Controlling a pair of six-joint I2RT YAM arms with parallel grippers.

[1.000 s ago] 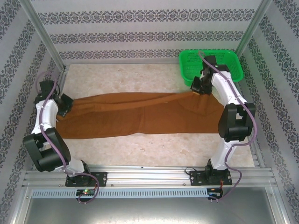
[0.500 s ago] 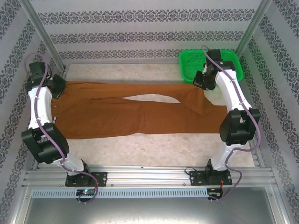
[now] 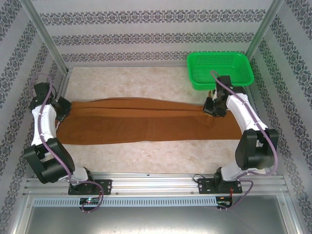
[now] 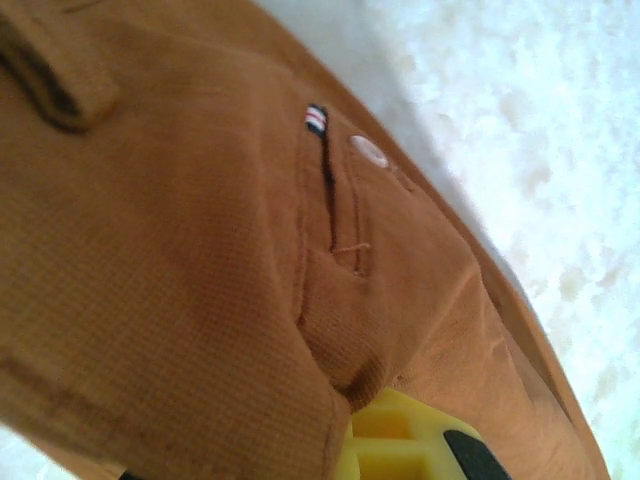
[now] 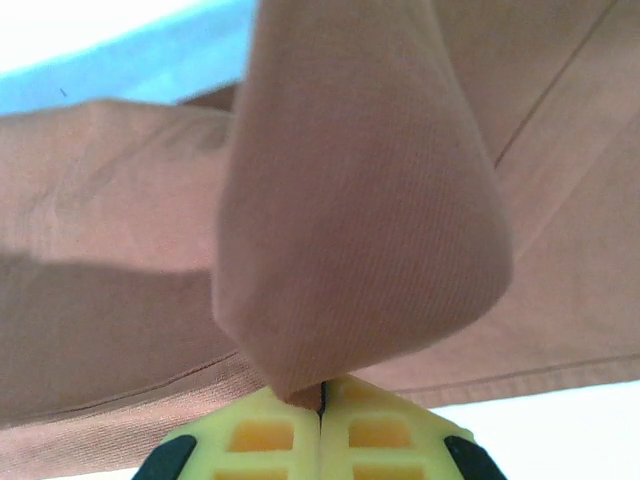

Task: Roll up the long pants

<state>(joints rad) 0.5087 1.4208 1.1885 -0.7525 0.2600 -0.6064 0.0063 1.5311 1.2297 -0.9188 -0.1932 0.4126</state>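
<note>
My right gripper next lowers the pinched fold back to the uncovered near leg (image 3: 209, 126) and releases it, as that lies flat below and back from it.
The rust-brown long pants (image 3: 141, 122) lie stretched left to right across the table, the near leg flat and uncovered in front of the far leg. My left gripper (image 3: 62, 108) is at the waist end, shut on the cloth. In the left wrist view the pants (image 4: 200, 250) drape over one yellow finger (image 4: 400, 445), near a pale button (image 4: 369, 152) and a pocket slit. My right gripper (image 3: 213, 108) holds the leg end. In the right wrist view its fingertips (image 5: 260, 430) meet, pinching a fold of the pants (image 5: 360, 200).
A green basket (image 3: 220, 69) stands at the back right corner, just behind the right arm. The marbled tabletop (image 3: 146, 83) is bare behind and in front of the pants. Metal frame posts and patterned walls close in the sides.
The right gripper moved toward the near side with the cloth. The far leg is now drawn up close behind the near leg, and the pale gap between the legs has closed.
</note>
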